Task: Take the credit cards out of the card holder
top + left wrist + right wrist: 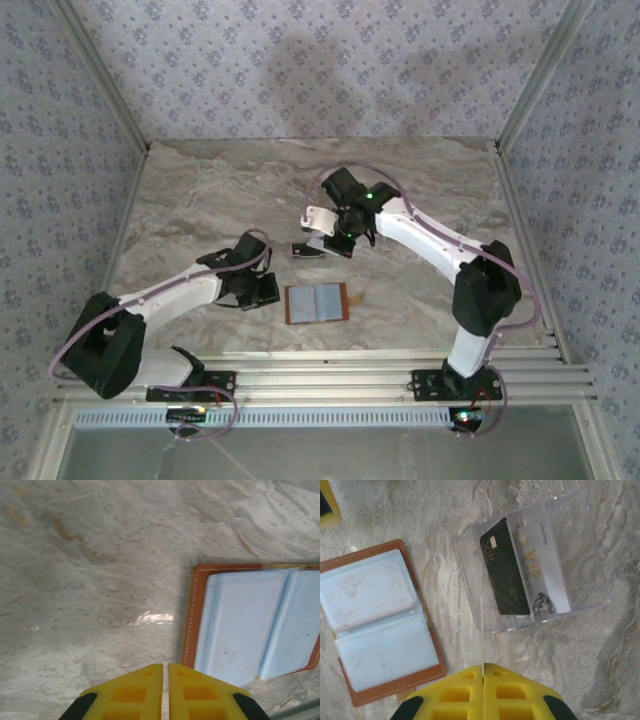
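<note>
The card in the robot's right gripper stands at an angle to the rack, so the right gripper should move outward, turn square with the clear rack (580, 540) and go down by the white card (540, 566) to let go.
The card holder (317, 303) lies open and flat on the table, orange-brown outside, grey-blue inside (375, 625). My right gripper (483, 666) is shut on a whitish credit card (482, 620), seen edge-on as a thin line, above the near right end of the clear rack (580, 540). From above, that card (320, 217) sticks out left of the right gripper (335, 233). A dark card (506, 575) and a white card (547, 565) sit in the rack. My left gripper (165, 666) hovers just left of the card holder (250, 625), fingers nearly touching, nothing between them.
The clear rack (320, 250) stands behind the card holder near the table's middle. A small orange tab (355, 299) pokes out at the holder's right edge. Patterned walls enclose the table on three sides, and a metal rail (330, 385) runs along the near edge.
</note>
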